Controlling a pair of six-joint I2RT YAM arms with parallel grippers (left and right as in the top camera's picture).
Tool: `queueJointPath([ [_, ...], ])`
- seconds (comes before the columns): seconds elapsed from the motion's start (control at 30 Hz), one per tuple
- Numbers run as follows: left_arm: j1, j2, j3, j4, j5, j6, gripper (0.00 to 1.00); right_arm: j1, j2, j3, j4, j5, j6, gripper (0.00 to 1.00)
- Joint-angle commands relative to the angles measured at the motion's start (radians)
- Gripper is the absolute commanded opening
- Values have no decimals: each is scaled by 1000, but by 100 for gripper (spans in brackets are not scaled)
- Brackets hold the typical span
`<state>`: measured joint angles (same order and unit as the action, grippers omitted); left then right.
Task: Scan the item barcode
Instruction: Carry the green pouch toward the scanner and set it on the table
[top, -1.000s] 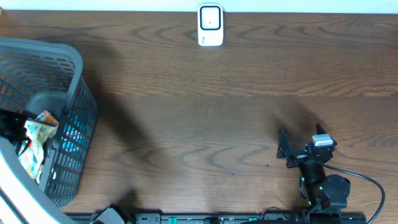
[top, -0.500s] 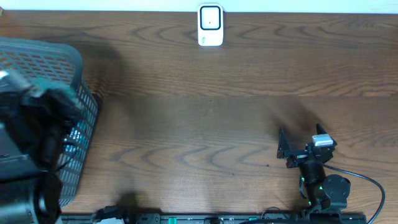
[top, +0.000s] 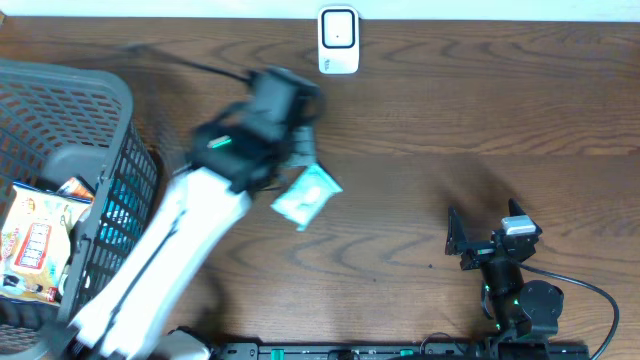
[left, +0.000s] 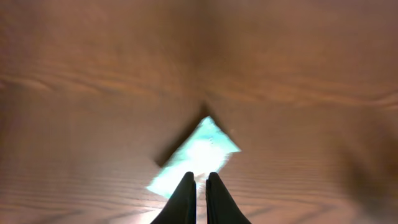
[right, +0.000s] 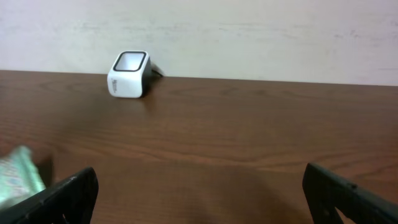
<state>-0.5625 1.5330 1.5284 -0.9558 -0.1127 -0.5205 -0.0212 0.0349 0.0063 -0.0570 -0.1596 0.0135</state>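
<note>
I need to move my left gripper to the right in the overhead view next and bring the hanging packet (left: 195, 158) down onto the table, because bare wood lies open beneath it.
The item is a pale teal packet (top: 309, 196), and my left gripper (top: 297, 160) is shut on it, holding it blurred above the middle of the table. In the left wrist view the packet (left: 200, 146) hangs just past my closed fingertips (left: 200, 180), above the wood. It also shows at the left edge of the right wrist view (right: 17, 175). The white barcode scanner (top: 338, 41) stands at the table's far edge, beyond the packet. My right gripper (top: 483, 224) rests open at the near right, nothing between its fingers (right: 200, 186). The scanner (right: 129, 74) faces it from the back.
A grey mesh basket (top: 122, 103) stands at the left with snack packets (top: 36, 247) inside. My left arm (top: 170, 250) stretches diagonally from the near left. A black cable (top: 590, 290) trails by the right arm's base.
My left arm has come up out of the basket and swung right over the table, carrying the teal packet. The right arm has not moved.
</note>
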Motion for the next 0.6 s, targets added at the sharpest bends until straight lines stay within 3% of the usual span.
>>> queueJointPath([
  [0.0,-48,139,-10,27,-93,-156,7,9,-3,-1,-4,3,-11,99],
  [0.07,-56,217,-10,71,-85,-217,7,9,-3,-1,-4,3,-11,99],
  [0.3,-56,310,-10,120,-52,-209,7,9,-3,-1,-4,3,-11,99],
  [0.4,-57,326,-10,116,-23,-118,7,9,-3,-1,-4,3,-11,99],
  [0.47,-57,336,-18,113,48,5,9,9,-3,-1,-4,3,-11,99],
  [0.5,-57,338,-22,108,74,49,27,9,-3,-1,-4,3,-11,99],
  [0.53,-57,339,-33,100,108,113,55,9,-3,-1,-4,3,-11,99],
  [0.57,-57,339,-42,93,131,163,69,9,-3,-1,-4,3,-11,99],
])
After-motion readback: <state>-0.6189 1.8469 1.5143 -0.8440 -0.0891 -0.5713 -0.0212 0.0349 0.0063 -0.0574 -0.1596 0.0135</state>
